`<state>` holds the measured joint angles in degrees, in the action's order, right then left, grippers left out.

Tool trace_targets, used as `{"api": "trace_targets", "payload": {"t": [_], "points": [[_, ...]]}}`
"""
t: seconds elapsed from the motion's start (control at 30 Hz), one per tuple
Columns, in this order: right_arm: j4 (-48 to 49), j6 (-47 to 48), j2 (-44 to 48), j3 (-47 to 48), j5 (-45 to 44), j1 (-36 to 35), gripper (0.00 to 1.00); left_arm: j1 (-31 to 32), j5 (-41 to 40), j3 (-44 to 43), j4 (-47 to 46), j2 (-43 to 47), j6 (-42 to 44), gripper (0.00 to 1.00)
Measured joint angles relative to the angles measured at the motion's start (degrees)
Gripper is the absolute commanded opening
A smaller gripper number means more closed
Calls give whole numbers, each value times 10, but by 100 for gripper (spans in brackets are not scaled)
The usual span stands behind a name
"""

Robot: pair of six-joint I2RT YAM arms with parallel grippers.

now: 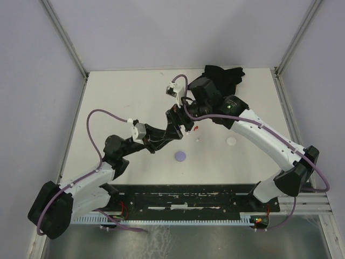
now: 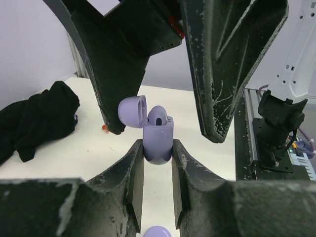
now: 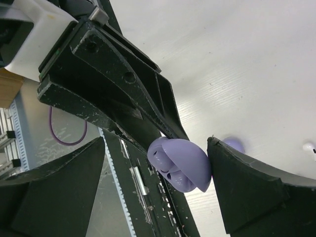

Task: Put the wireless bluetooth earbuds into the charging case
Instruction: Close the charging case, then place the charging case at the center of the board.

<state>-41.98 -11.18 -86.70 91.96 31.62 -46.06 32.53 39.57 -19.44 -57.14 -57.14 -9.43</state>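
The left gripper tips downward next and brings the case down onto bare tabletop (image 1: 167, 149) beside the lavender disc to release it, since the lavender earbud already sits inside.
My left gripper (image 2: 158, 150) is shut on the lower body of the lavender charging case (image 2: 158, 140) and holds it upright above the table. The case's lid (image 2: 132, 111) is swung open, and a lavender earbud (image 2: 158, 116) sits in the case. My right gripper (image 3: 155, 148) is open, its fingers (image 2: 222, 74) standing on either side of the case. The lid (image 3: 190, 160) is right at one right finger; whether they touch I cannot tell. A red earbud (image 2: 104, 128) and a white earbud (image 3: 310, 147) lie on the table. In the top view both grippers meet near the table's middle (image 1: 182, 121).
A lavender disc (image 1: 180, 156) lies just in front of the grippers, and a white disc (image 1: 232, 141) lies to its right. A black cloth (image 1: 223, 75) is bunched at the back right. White walls with metal rails enclose the table.
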Motion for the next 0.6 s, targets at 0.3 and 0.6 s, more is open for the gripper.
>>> {"api": "trace_targets", "payload": {"t": [0.3, 0.6], "points": [[-5, 19, 7, -11, -6, 3, 91, -16, -18, -2, 21, -23, -28, 3], [-8, 14, 41, -45, -92, 5, 93, -20, -94, -19, 141, -35, -59, 6]]}}
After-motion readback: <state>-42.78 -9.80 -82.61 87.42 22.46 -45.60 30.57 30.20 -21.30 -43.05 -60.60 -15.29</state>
